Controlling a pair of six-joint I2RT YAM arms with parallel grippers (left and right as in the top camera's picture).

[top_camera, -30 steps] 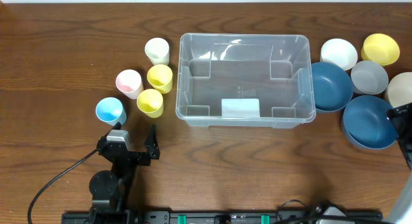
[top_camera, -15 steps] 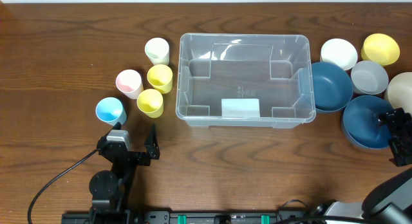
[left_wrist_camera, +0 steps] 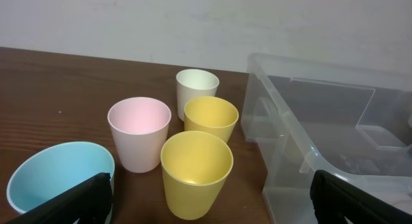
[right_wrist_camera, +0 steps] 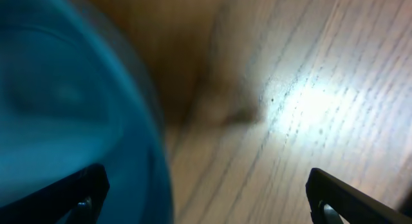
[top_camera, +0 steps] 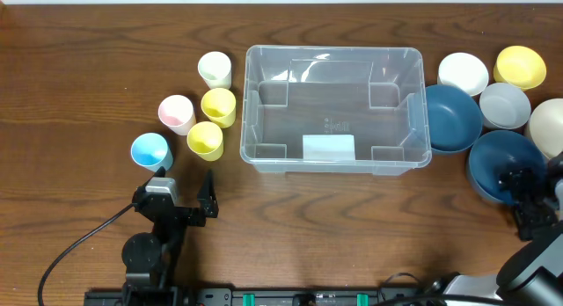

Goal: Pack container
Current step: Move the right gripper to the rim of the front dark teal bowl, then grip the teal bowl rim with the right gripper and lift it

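My right gripper moves slightly back next. Its fingers then come together on the near dark blue bowl's rim (right_wrist_camera: 153, 156).
The clear container (top_camera: 334, 108) (left_wrist_camera: 335, 140) stands empty mid-table, white label on its near wall. Left of it are several cups: white (top_camera: 215, 69), pink (top_camera: 177, 113), two yellow (top_camera: 219, 106) (top_camera: 205, 140) and light blue (top_camera: 150, 151). My left gripper (top_camera: 185, 178) (left_wrist_camera: 212, 208) is open just short of the cups; the nearer yellow cup (left_wrist_camera: 196, 172) lies ahead between its fingers, untouched. My right gripper (top_camera: 521, 185) (right_wrist_camera: 206, 205) is open over the right edge of the near dark blue bowl (top_camera: 497, 165) (right_wrist_camera: 64, 121), whose blurred rim runs between the jaws.
More bowls crowd the right end: white (top_camera: 463, 73), yellow (top_camera: 520, 67), grey (top_camera: 504, 105), cream (top_camera: 550, 126) and a second dark blue one (top_camera: 452, 118) against the container's right wall. A black cable (top_camera: 70, 249) trails from the left arm's wrist, by the gripper.
My right arm has come in from the table's right edge, leftward and nearer, onto the near dark blue bowl. The left arm and all objects stay put.
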